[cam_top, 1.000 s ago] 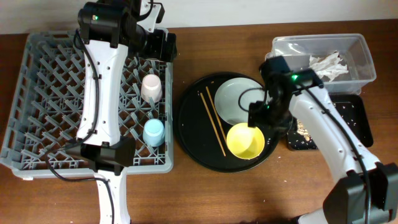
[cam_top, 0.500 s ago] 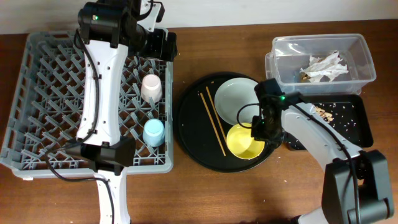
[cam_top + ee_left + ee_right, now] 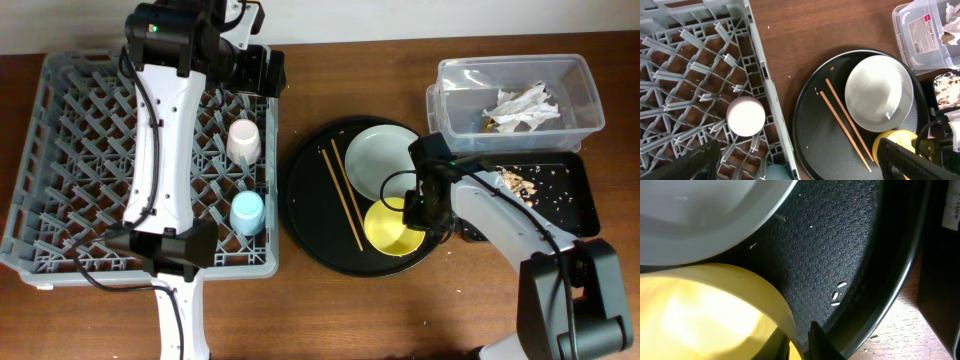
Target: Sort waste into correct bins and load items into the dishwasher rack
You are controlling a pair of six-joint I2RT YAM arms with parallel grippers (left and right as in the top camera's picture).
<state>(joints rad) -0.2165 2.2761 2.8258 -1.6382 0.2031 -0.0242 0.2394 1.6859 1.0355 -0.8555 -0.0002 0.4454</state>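
I will next move my left gripper down and to its right in the overhead view, onto the rim of the yellow bowl below it by the chopsticks, the bowl my right gripper is at now.
The yellow bowl (image 3: 388,230) (image 3: 700,310) stands on the round black tray (image 3: 310,215), in front of the pale grey-green plate (image 3: 378,160) (image 3: 700,215). My right gripper (image 3: 422,212) (image 3: 801,345) is shut on the bowl's right rim, one finger inside and one outside. The chopsticks (image 3: 343,195) (image 3: 845,122) lie on the tray left of the plate. A pink cup (image 3: 243,140) (image 3: 745,116) and a light-blue cup (image 3: 247,212) sit upside down in the grey dishwasher rack (image 3: 80,170). My left gripper (image 3: 258,72) (image 3: 800,160) hangs open and holds nothing, above the rack's back right corner.
The clear tub (image 3: 590,100) at the back right holds crumpled white napkins (image 3: 520,105). In front of it lies the shallow black tray (image 3: 575,205) with brown scraps (image 3: 515,180). A few rice grains (image 3: 837,292) lie on the round tray beside the bowl.
My right gripper has come down over the yellow bowl's right rim and closed on it. The left arm has held still and stayed open.
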